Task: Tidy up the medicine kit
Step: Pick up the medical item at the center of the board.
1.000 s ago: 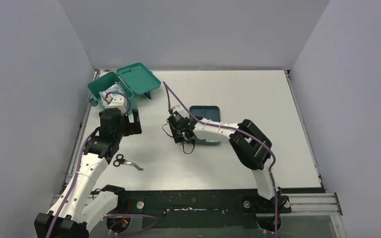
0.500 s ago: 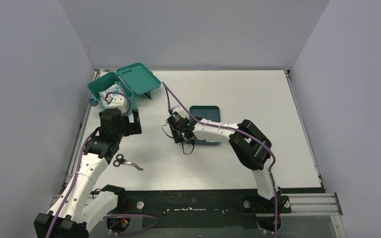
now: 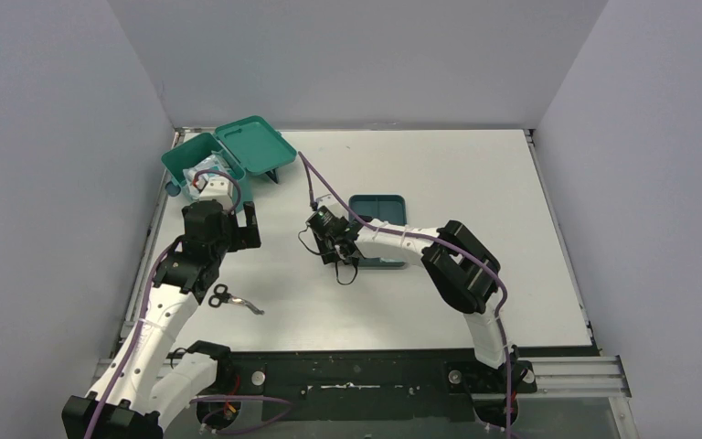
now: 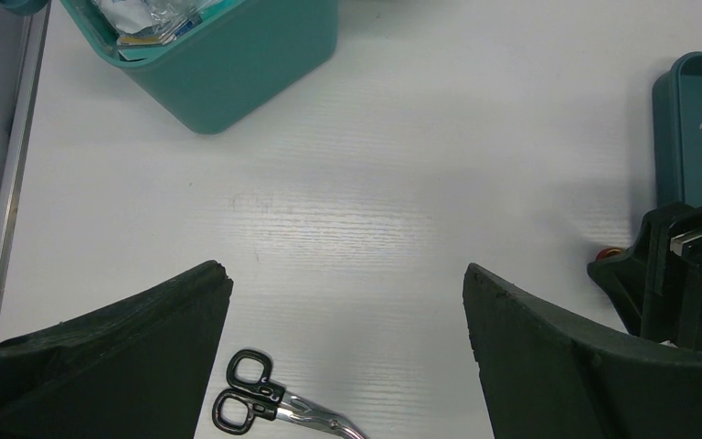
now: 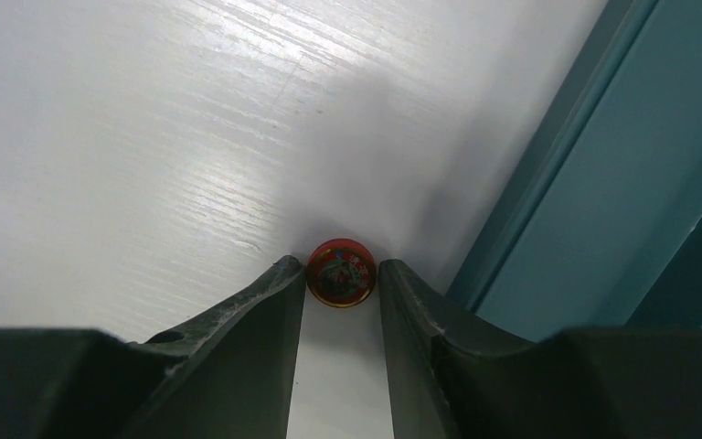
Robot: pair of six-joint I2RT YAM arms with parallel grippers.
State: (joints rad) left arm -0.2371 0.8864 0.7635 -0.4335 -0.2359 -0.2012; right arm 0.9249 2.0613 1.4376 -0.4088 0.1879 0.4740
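The robot's right gripper lifts outward next, over the tray's far end (image 3: 390, 208), and goes down to release the tin, because that end is to the gripper's right in the top view.
The medicine kit (image 3: 203, 169) is a teal box at the table's far left. Its lid (image 3: 254, 144) is swung open and packets show inside (image 4: 146, 18). My right gripper (image 5: 340, 267) is low on the table, shut on a small red round tin (image 5: 341, 274) pinched between its fingertips, just left of the dark teal divided tray (image 5: 622, 201). My left gripper (image 4: 345, 272) hangs open above bare table, in front of the kit. Black-handled scissors (image 4: 256, 398) lie below it, nearer its left finger.
The divided tray (image 3: 384, 206) lies mid-table, right of the right gripper (image 3: 344, 271). The scissors (image 3: 228, 297) lie near the left arm. Grey walls close in the table on three sides, and a metal rail runs along its left edge (image 4: 9, 183).
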